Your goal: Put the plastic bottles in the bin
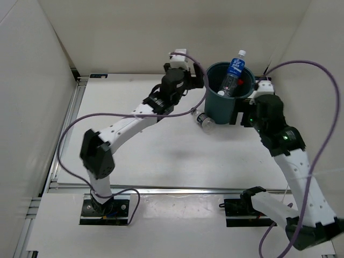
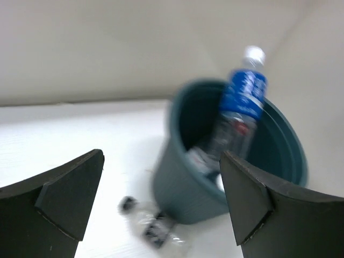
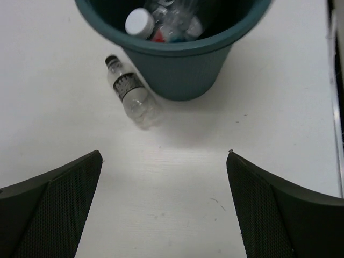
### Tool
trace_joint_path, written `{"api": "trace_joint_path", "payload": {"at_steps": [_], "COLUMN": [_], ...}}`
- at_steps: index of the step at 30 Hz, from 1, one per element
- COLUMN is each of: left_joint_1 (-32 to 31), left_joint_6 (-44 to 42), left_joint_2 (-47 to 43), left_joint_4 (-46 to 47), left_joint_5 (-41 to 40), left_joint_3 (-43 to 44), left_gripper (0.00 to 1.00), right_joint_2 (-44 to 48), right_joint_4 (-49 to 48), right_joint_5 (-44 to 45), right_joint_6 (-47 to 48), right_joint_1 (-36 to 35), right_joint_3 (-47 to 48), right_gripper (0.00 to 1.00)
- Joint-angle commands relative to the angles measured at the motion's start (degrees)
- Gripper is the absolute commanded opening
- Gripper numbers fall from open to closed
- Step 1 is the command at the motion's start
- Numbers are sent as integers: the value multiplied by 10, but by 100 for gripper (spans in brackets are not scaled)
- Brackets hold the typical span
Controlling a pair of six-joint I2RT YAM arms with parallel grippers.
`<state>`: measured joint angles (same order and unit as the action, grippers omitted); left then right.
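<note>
My right gripper should move down and across to the dark-labelled bottle's label [image 1: 201, 118] [image 3: 128, 84], since the dark-labelled bottle is outside the bin, below it and to the left in the top view.
The dark teal bin [image 1: 220, 105] stands at the back right of the table. A blue-labelled bottle [image 1: 234, 70] leans in it, neck above the rim; it also shows in the left wrist view [image 2: 243, 102]. More bottles lie inside, one with a white cap [image 3: 140, 22]. A dark-labelled bottle with a black cap [image 3: 130, 92] lies on the table against the bin's left foot, also in the top view [image 1: 203, 120]. My left gripper [image 1: 198, 75] is open and empty, just left of the bin's rim. My right gripper [image 1: 241, 115] is open and empty, right of the bin.
White walls close in the table at the back and on both sides. A metal rail [image 1: 70, 129] runs along the table's left edge. Purple cables [image 1: 317, 67] loop from both arms.
</note>
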<state>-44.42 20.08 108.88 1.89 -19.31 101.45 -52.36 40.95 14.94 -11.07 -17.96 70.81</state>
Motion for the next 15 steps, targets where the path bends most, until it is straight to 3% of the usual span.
{"api": "trace_joint_path", "payload": {"at_steps": [1, 7, 11, 15], "left_joint_1": [-7, -13, -13, -13], "left_joint_6": [-72, -111, -97, -85], "left_joint_2": [-134, -295, -391, -458], "left_joint_4": [9, -41, -74, -141], "left_joint_5": [-168, -324, -357, -369], "left_joint_3": [-69, -248, -340, -382], "left_gripper": [100, 100, 100, 100], "right_joint_2": [-41, -165, -286, -378], "right_joint_4": [-98, -201, -220, -259], "right_joint_5": [-33, 2, 63, 105], "right_joint_6": [66, 199, 261, 279], "right_joint_1": [-35, -175, -249, -267], "right_joint_3": [-30, -46, -12, -8], "right_gripper": [100, 100, 100, 100]}}
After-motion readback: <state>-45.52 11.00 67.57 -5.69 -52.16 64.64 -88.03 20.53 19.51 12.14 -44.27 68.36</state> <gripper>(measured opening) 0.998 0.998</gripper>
